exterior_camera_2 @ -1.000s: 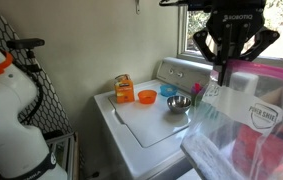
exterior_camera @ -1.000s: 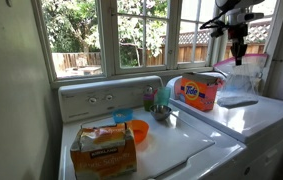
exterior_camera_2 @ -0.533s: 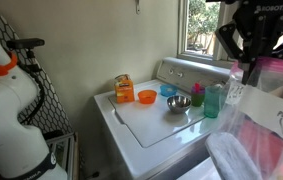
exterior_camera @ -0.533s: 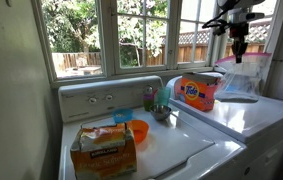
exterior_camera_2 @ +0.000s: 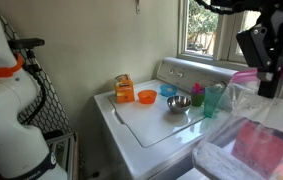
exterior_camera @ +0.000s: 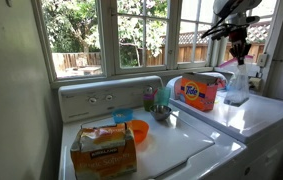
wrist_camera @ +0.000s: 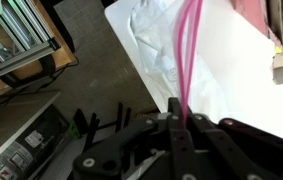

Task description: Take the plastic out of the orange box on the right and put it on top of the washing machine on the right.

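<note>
My gripper lowers toward the white lid (exterior_camera: 240, 116) below it and releases the pink zipper seal there next, since the bag still hangs from my fingers.
My gripper (exterior_camera: 239, 56) is shut on the pink top edge of a clear plastic bag (exterior_camera: 235, 84) and holds it hanging above the white washing machine on the right (exterior_camera: 251, 112). The bag's bottom touches or nearly touches the lid. The orange Tide box (exterior_camera: 198, 92) stands on that machine, to the left of the bag. In an exterior view the gripper (exterior_camera_2: 268, 78) and the bag (exterior_camera_2: 251, 130) fill the right side. In the wrist view the jaws (wrist_camera: 181, 118) pinch the pink strip, and the bag (wrist_camera: 171, 50) hangs below over the white lid.
The nearer washing machine (exterior_camera: 181, 145) holds a Kirkland box (exterior_camera: 103, 148), an orange bowl (exterior_camera: 138, 130), a metal bowl (exterior_camera: 162, 113), a blue cup (exterior_camera: 124, 116) and a green cup (exterior_camera_2: 213, 100). Windows run behind both machines. A white-and-orange object (exterior_camera_2: 3, 90) stands beside the nearer machine.
My gripper has moved across with the bag still held. The bag now hangs narrower over the right machine's lid.
</note>
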Robot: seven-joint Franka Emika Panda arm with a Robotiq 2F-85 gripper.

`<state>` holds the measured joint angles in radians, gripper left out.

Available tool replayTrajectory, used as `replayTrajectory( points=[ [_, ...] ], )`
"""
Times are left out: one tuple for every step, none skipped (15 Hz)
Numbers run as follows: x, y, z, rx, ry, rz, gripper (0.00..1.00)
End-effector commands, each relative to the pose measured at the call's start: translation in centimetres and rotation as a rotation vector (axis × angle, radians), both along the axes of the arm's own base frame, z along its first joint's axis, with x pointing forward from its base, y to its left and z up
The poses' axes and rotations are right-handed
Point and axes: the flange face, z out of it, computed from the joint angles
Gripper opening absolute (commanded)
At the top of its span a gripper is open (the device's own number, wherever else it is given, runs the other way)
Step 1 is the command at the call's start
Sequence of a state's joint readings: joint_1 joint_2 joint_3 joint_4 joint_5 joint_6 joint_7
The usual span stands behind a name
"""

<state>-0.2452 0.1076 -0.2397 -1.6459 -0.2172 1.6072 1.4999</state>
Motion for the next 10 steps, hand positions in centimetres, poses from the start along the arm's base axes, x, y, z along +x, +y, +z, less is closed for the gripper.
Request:
replayTrajectory(
  points=[
    [0.8,-0.7,-0.3,-0.012,0.040,0.052,0.00],
    [0.8,-0.8,-0.5,-0.011,0.036,0.039,0.00],
    [0.8,-0.6,-0.8,-0.008,0.034,0.027,0.00],
    [0.8,-0.3,-0.8,-0.016,0.036,0.018,0.00],
    [0.7,-0.4,-1.3,0.002,0.033,0.029,0.02],
    [0.8,-0.4,-1.4,0.002,0.035,0.029,0.02],
    [0.8,-0.3,-1.4,0.001,0.035,0.029,0.00],
    [0.9,-0.1,-1.3,0.000,0.021,0.030,0.00],
    [1.1,-0.3,-1.4,-0.006,0.012,0.003,0.00],
    [1.3,-0.4,-1.7,-0.001,0.010,-0.009,0.00]
  ],
)
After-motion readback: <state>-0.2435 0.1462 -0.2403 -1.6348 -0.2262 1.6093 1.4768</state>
